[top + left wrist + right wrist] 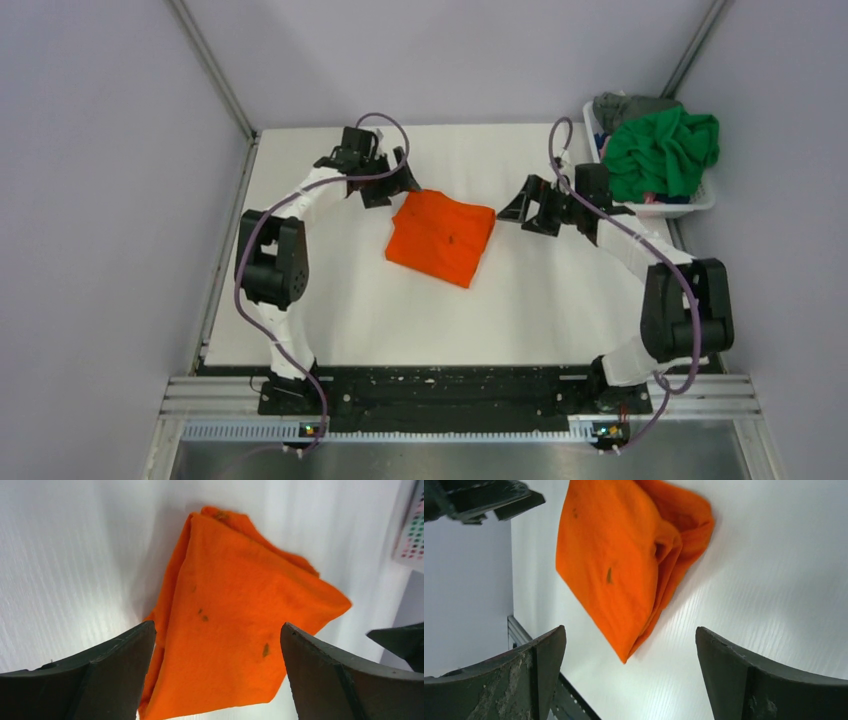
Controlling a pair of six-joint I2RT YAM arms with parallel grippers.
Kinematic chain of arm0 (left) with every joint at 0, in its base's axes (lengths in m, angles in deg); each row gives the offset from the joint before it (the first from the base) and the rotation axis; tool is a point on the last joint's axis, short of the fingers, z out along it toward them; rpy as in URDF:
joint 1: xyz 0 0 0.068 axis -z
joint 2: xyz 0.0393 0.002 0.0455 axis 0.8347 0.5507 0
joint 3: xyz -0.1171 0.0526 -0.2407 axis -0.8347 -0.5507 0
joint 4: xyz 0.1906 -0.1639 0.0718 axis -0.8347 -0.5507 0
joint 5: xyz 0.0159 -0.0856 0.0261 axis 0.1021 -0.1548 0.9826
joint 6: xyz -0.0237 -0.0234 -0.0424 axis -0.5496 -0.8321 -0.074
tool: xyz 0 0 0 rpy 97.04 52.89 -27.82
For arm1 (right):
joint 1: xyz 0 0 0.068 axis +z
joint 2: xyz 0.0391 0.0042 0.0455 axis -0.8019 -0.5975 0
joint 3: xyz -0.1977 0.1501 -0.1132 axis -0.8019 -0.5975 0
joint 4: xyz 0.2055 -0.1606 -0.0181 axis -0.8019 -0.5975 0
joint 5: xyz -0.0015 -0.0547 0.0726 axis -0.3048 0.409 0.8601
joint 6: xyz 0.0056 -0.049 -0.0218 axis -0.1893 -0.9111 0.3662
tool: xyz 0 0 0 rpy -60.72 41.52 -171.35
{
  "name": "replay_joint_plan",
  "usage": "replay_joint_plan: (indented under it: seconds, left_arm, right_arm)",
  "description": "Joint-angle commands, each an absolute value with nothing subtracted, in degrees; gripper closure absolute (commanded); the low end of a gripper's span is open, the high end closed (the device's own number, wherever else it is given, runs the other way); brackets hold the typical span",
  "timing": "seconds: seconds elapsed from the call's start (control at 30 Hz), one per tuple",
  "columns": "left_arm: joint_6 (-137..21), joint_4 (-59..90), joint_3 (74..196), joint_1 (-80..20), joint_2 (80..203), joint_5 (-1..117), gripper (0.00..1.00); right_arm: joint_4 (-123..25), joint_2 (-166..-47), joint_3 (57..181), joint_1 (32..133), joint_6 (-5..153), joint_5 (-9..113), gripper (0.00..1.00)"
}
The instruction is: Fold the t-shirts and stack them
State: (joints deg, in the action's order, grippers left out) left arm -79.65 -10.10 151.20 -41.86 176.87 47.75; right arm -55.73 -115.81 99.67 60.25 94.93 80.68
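My left gripper should next move down and back onto the shirt's layered edge away from the basket (690,207), because that edge runs between its open fingers.
A folded orange t-shirt (442,237) with small dark specks lies flat on the white table (380,310), a compact rectangle. It also shows in the left wrist view (235,620) and the right wrist view (624,565). My left gripper (390,185) hangs open and empty just off the shirt's far left corner. My right gripper (527,208) hangs open and empty just off the shirt's right edge. A green t-shirt (662,150) and a grey one (622,106) lie heaped in the white basket (690,207) at the far right.
The white slatted basket stands at the table's far right corner, close behind the right arm. Purple cables loop over both arms. Grey walls close in the table at the left, back and right. A black rail (450,385) runs along the near edge.
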Motion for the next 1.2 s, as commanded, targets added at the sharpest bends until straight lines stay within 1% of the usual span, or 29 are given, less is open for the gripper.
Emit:
replay_joint_plan:
  seconds: [0.0,0.1,0.23,0.37,0.5,0.6,0.63,0.67,0.7,0.93,1.03,1.17]
  left_arm:
    - [-75.06,-12.89,147.51,-41.72,177.41,46.74,0.02]
    - [-74.20,-12.93,148.19,-41.69,180.67,43.93,0.09]
    - [-73.77,-13.94,149.70,-41.41,184.84,42.85,0.21]
    - [-73.53,-14.53,149.00,-39.93,187.45,43.04,0.37]
    - [-73.44,-14.49,148.56,-37.46,189.26,43.12,0.58]
    - [-73.44,-14.99,148.96,-36.03,190.44,44.37,0.68]
    - [-73.63,-15.65,149.36,-35.67,190.87,45.45,0.78]
    - [-73.88,-16.39,149.90,-35.66,191.21,47.42,0.93]
    - [-74.47,-17.31,150.45,-35.59,191.57,49.82,1.00]
    - [-75.04,-26.94,159.40,-37.31,192.05,68.87,1.00]
    - [-74.04,-28.93,162.91,-40.32,192.07,76.06,1.00]
    - [-71.95,-31.81,169.26,-46.82,193.71,81.57,1.00]
  right_arm:
    - [-53.38,-107.24,91.72,60.05,93.68,84.49,0.01]
    - [-55.08,-103.79,88.67,60.07,92.56,86.50,0.01]
    - [-58.69,-99.09,86.86,60.02,91.18,84.79,0.01]
    - [-62.17,-94.71,86.87,60.07,89.21,81.27,0.01]
    - [-63.61,-93.14,86.88,59.99,88.65,79.65,0.01]
    - [-63.91,-92.81,86.73,59.99,88.30,79.31,0.01]
    - [-64.09,-92.74,86.71,59.99,88.20,78.94,0.01]
    - [-64.25,-92.65,86.66,59.99,88.04,78.56,0.01]
    - [-64.46,-92.53,86.63,59.92,88.01,78.07,0.01]
    - [-66.07,-91.09,86.55,60.00,87.48,72.56,0.01]
    - [-66.38,-90.11,86.53,59.99,87.52,70.44,0.01]
    - [-66.38,-89.00,86.40,59.99,87.52,66.64,0.01]
